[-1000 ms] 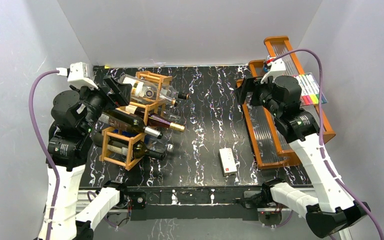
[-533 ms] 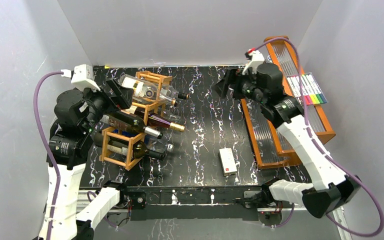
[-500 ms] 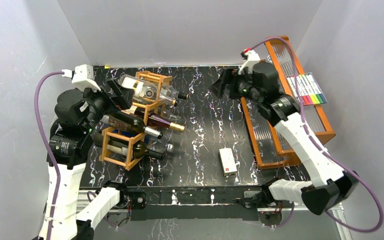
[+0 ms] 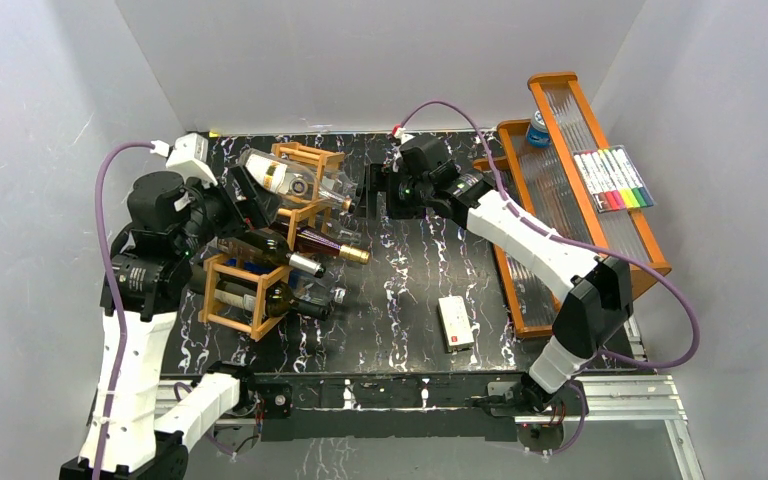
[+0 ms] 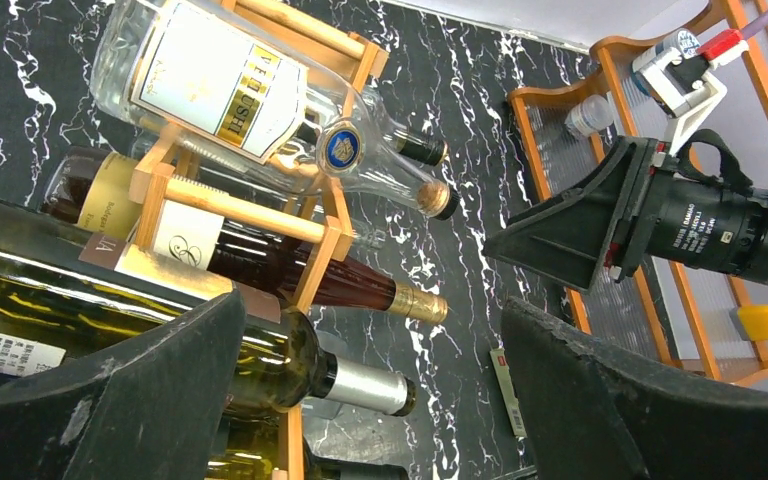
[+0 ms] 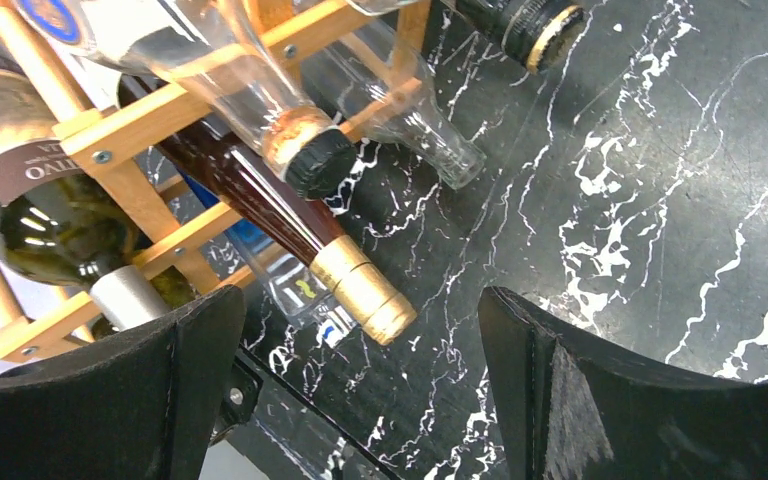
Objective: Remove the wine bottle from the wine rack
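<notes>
The robot needs to swing its right gripper back and to the left in the top view, onto the green bottle's silver cap [image 4: 306, 264] [image 6: 130, 298], since the cap sticks out past the wine rack.
The wine rack [image 4: 260, 262] is an orange-brown wooden lattice at the left of the table, with several bottles lying in it, necks to the right. A clear bottle with a white label [image 4: 282, 178] lies on top. Below it are a dark bottle with a gold foil cap [image 4: 345, 250] and a green bottle with a silver cap [image 4: 278, 256]. My left gripper [image 4: 253, 195] stands open beside the rack's top left. My right gripper [image 4: 372, 192] is open just right of the clear bottle's cap [image 6: 320, 160] and holds nothing. The gold cap [image 6: 362, 292] shows beyond its fingers.
An orange-brown tiered tray [image 4: 520, 300] with ribbed clear panels stands at the right, holding coloured markers [image 4: 615, 180] and a blue-topped container [image 4: 538, 128]. A small white box [image 4: 455, 322] lies on the black marbled table. White walls close in the left, back and right sides.
My right arm has swung from over the tiered tray leftward across the table to the bottle necks. The left arm has shifted slightly down and right. Both grippers stayed open.
</notes>
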### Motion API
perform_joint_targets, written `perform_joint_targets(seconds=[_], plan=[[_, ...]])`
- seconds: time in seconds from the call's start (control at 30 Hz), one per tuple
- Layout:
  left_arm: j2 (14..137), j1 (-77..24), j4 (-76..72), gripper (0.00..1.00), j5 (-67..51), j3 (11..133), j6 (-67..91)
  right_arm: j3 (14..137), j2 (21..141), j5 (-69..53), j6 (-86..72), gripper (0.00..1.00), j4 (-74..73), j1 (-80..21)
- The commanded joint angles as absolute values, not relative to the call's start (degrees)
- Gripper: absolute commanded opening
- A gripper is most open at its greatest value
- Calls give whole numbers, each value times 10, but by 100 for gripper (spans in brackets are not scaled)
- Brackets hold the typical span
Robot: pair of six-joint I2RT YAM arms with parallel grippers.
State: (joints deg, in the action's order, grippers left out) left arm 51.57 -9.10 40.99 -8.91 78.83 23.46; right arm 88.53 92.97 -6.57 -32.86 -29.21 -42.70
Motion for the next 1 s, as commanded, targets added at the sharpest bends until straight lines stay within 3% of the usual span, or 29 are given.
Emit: perform_joint_targets(seconds=[0.0,0.23,0.5,0.97], plan=[[525,-87,428,98,-103,817,234,898,916,-74,-302,98,-263,-423],[546,-88,417,98,-133,825,246,852,902,-151,-263,98,-203,-416],[542,-89,418,98,-138,821,256,818,912,-331,-248,98,-111,-413],[544,-89,425,98,-115,832,261,781,941,-372,-296,98,17,-495]])
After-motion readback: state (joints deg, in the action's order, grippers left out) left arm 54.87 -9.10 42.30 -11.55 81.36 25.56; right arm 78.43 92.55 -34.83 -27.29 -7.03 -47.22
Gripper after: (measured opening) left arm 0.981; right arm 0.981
